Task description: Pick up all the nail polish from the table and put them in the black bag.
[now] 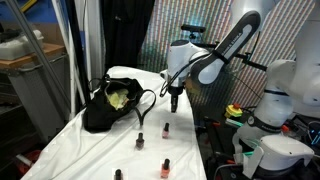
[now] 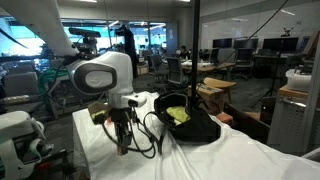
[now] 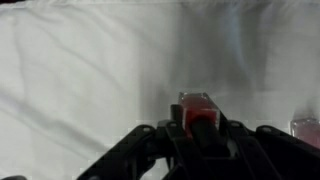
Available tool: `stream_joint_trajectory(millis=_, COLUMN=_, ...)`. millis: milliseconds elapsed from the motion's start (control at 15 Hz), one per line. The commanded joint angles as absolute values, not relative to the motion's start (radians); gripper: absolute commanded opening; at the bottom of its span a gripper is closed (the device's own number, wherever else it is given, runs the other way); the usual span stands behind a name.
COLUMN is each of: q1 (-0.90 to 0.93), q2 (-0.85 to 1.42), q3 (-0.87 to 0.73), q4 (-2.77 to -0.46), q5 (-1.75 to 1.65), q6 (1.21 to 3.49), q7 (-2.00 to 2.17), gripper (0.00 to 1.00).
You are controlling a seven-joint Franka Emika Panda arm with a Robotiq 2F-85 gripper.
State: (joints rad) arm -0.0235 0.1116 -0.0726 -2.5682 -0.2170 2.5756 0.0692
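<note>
My gripper should go up and swing outward over the black bag's opening (image 1: 119, 98) to release the bottle, because the bag's yellow-green contents lie uncovered there.
In the wrist view my gripper (image 3: 198, 128) is shut on a red nail polish bottle (image 3: 196, 104), gripping it by its black cap, with the white cloth of the table (image 3: 80, 70) behind it. Another nail polish bottle (image 3: 306, 127) shows at the right edge. In both exterior views the gripper (image 1: 174, 101) (image 2: 123, 146) hangs over the cloth beside the black bag (image 1: 108, 108) (image 2: 188, 122), which slumps open with yellow-green contents showing. Several small nail polish bottles stand on the table (image 1: 90, 150), among them a dark one (image 1: 166, 130), one (image 1: 141, 140) nearer the bag and a pink-orange one (image 1: 165, 167).
The bag's thin loop handles (image 1: 148, 98) trail over the cloth toward the gripper. The table's side edge (image 1: 197, 140) runs close to the gripper, with robot hardware (image 1: 270, 120) beyond it. A white robot base (image 2: 20, 130) stands by the table's end.
</note>
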Motion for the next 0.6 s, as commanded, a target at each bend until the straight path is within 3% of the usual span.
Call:
stream_joint_trajectory(millis=0, q1=0.008, q2=0.080, q3=-0.057, q4=-2.449, q5=-0.321, q6=2.490, q7=0.107, gripper=0.15)
stream_joint_trajectory(millis=533, q1=0.056, q2=0.211, q3=-0.046, q4=-2.178, q5=-0.535, q6=2.552, q7=0.205, gripper=0.15)
